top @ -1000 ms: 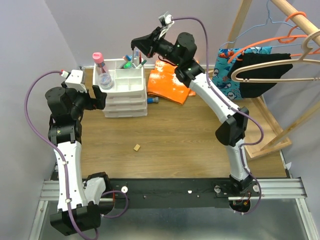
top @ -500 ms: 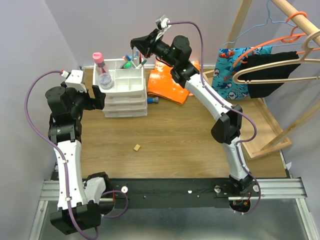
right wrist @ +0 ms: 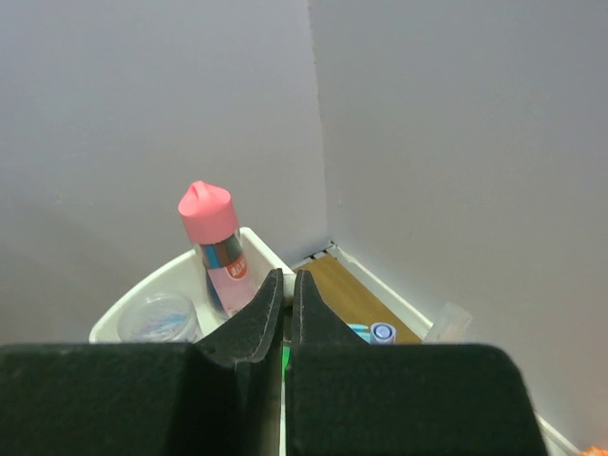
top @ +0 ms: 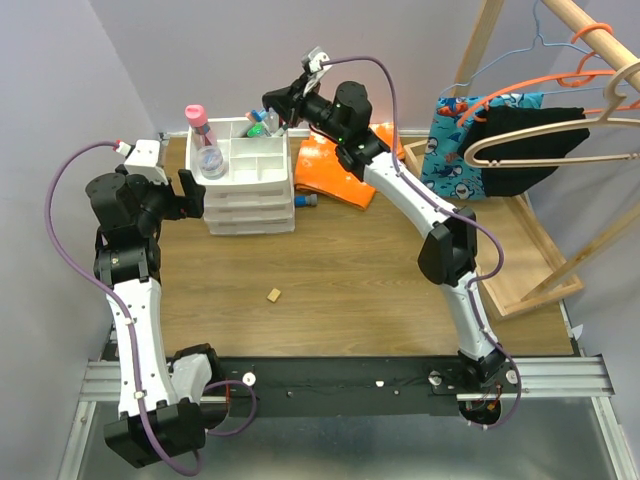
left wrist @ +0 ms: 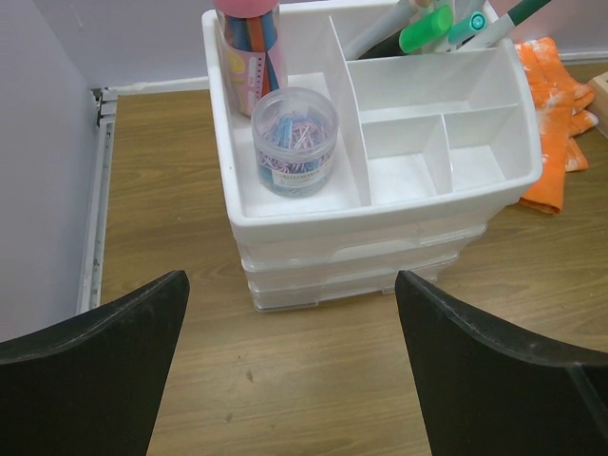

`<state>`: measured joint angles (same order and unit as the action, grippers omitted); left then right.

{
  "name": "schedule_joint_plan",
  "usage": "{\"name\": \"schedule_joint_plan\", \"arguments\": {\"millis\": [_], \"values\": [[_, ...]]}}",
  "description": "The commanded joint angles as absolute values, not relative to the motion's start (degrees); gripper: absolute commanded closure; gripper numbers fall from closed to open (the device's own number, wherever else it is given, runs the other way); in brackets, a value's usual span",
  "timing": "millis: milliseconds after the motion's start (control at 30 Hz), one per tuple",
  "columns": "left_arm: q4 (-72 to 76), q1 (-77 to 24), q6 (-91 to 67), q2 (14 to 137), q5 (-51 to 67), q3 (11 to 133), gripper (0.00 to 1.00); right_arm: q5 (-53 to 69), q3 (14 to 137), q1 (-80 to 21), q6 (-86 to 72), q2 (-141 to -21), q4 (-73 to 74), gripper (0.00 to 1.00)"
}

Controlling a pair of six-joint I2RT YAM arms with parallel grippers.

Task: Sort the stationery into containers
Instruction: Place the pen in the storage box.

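Note:
My right gripper lowers toward the top tray's rear section (top: 258,129) next and releases the slim white pen among the standing pens, since it already holds them.
The white three-drawer unit (top: 250,190) stands at the back left of the table; it fills the left wrist view (left wrist: 380,237). Its top tray holds the pink-capped bottle (top: 205,140) (left wrist: 249,38), a clear tub of paper clips (left wrist: 294,138) and several pens (top: 268,122) (left wrist: 427,24) standing in the rear compartment. A blue-capped tube (top: 310,202) lies beside the unit's right side. My right gripper (top: 272,103) (right wrist: 288,275) hovers over the pens with its jaws almost together; green shows through the slit. My left gripper (top: 192,192) (left wrist: 293,361) is open and empty, just left of the unit.
An orange cloth (top: 345,165) lies right of the unit. A small tan block (top: 273,295) sits on the table's middle. A wooden rack with hangers and clothes (top: 520,140) stands over a shallow wooden tray (top: 540,270) at the right. Walls are close behind and to the left.
My right arm has come down and slightly forward, carrying its gripper towards the tray's rear compartment. My left gripper has drawn back slightly from the unit.

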<state>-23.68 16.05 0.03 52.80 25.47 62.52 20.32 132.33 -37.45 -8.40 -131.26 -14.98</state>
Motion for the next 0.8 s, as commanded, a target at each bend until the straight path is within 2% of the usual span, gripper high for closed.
{"name": "schedule_joint_plan", "arguments": {"millis": [0, 367, 467, 567, 600, 700, 767], "values": [[-23.6, 17.0, 0.3, 53.0, 25.6, 62.8, 0.01, 19.2, 130.4, -37.9, -5.5, -132.5, -16.4, 0.92], [-24.0, 17.3, 0.3, 53.3, 26.0, 63.3, 0.01, 19.9, 124.3, -37.8, -4.6, -130.2, -15.3, 0.91], [-24.0, 17.3, 0.3, 53.2, 26.1, 63.5, 0.01, 19.8, 122.0, -37.8, -4.7, -128.9, -15.5, 0.85], [-24.1, 17.4, 0.3, 53.3, 26.2, 64.0, 0.01, 18.8, 119.4, -37.8, -5.2, -125.4, -17.1, 0.69], [-24.1, 17.3, 0.3, 53.3, 26.3, 64.1, 0.01, 18.8, 117.8, -37.9, -5.4, -124.4, -17.5, 0.61], [-23.4, 17.3, 0.3, 53.1, 26.4, 64.4, 0.01, 18.7, 114.2, -37.9, -5.1, -119.2, -18.3, 0.52], [-23.3, 17.3, 0.9, 52.6, 26.4, 64.6, 0.01, 19.1, 112.5, -37.9, -4.9, -114.8, -17.8, 0.50]]}}
